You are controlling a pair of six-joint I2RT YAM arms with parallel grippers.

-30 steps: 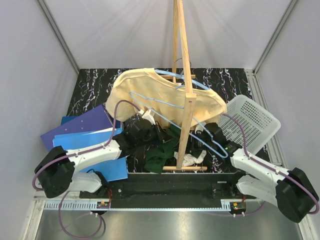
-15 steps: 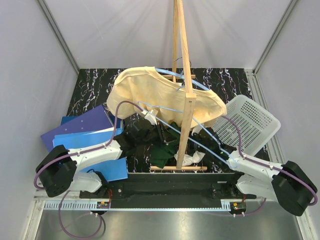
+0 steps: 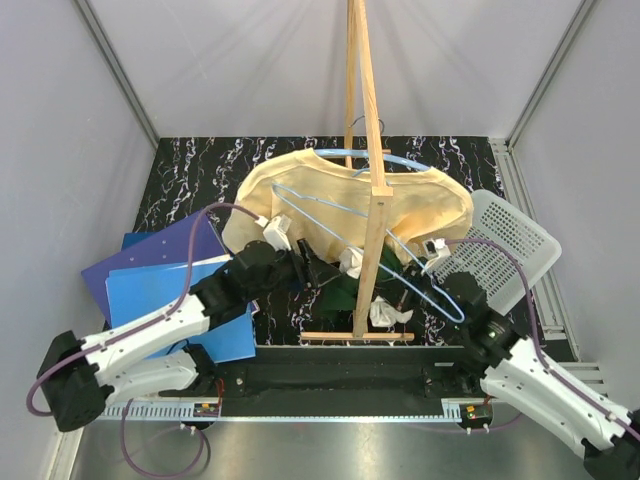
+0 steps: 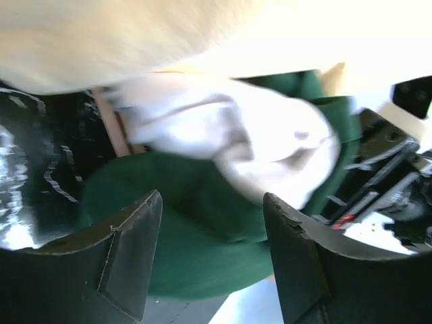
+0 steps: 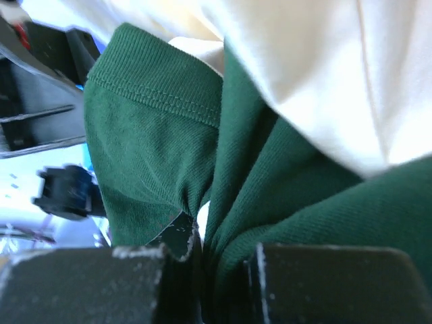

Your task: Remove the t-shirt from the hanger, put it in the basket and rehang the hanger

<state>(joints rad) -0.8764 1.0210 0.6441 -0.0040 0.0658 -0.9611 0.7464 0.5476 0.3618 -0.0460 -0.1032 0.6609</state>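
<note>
The robot should next use its right gripper to lift the green t-shirt [image 3: 345, 292] to the right in the top view and release it over the white slotted basket [image 3: 505, 240], since the basket is empty.
A cream t-shirt [image 3: 360, 195] is draped over a blue wire hanger [image 3: 300, 207] against the wooden stand [image 3: 372, 215]. Below it a green t-shirt [image 3: 345, 292] is bunched at the foot of the stand. My right gripper [image 3: 410, 274] is shut on a fold of this green t-shirt [image 5: 155, 135], pinching it between its fingers [image 5: 223, 243], with cream cloth [image 5: 324, 74] hanging just above. My left gripper [image 3: 322, 272] stands open [image 4: 211, 196]. Green cloth [image 4: 189, 250] and a white cloth [image 4: 229, 135] lie just beyond its fingertips, and nothing is between them.
A white slotted basket [image 3: 505, 250] leans at the right. Blue and purple folders [image 3: 160, 275] lie at the left on the dark marbled table [image 3: 190, 170]. Another white cloth [image 3: 390, 312] lies by the stand's base bar. Grey walls close in both sides.
My left gripper has opened and drawn back a little to the left, away from the stand. My right gripper has shut on the green t-shirt. The cream t-shirt and hanger have swung to the right.
</note>
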